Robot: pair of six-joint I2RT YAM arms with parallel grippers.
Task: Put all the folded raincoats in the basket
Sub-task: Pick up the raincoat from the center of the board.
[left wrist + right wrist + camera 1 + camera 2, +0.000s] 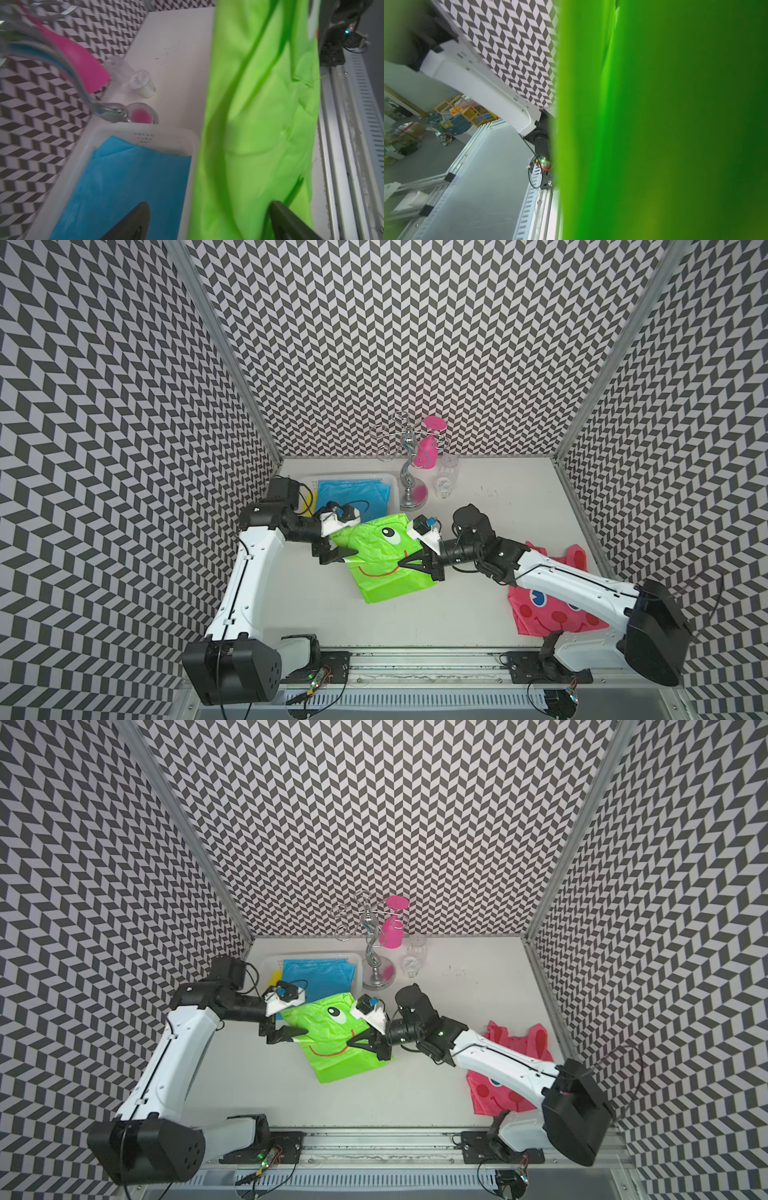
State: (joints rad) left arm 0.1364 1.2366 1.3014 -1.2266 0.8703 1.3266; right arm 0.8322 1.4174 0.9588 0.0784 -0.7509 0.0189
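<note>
My right gripper carries the green raincoat (380, 560) outward, down onto the blue raincoat (353, 493), and releases next, since it mostly hangs short of the basket outward of my gripper.
The green folded raincoat (380, 560) (332, 1040), printed with a frog face, is at mid-table, its far corner reaching the basket's near right corner. My right gripper (401, 563) (349, 1043) is shut on its right side. In the right wrist view green cloth (675, 124) hides the fingers. My left gripper (338, 556) (286, 1033) (209, 216) stands open at the raincoat's left edge, one finger over the basket, the other against the green cloth (259, 124). The white basket (345, 477) (316, 957) (145, 128) at the back left holds a blue raincoat (353, 493) (128, 182).
A pink raincoat (552, 614) lies at the right under my right arm. A chrome cup rack (409, 477) with a pink cup (430, 443) stands just right of the basket. Clear glasses (446, 477) stand beside it. Patterned walls enclose three sides.
</note>
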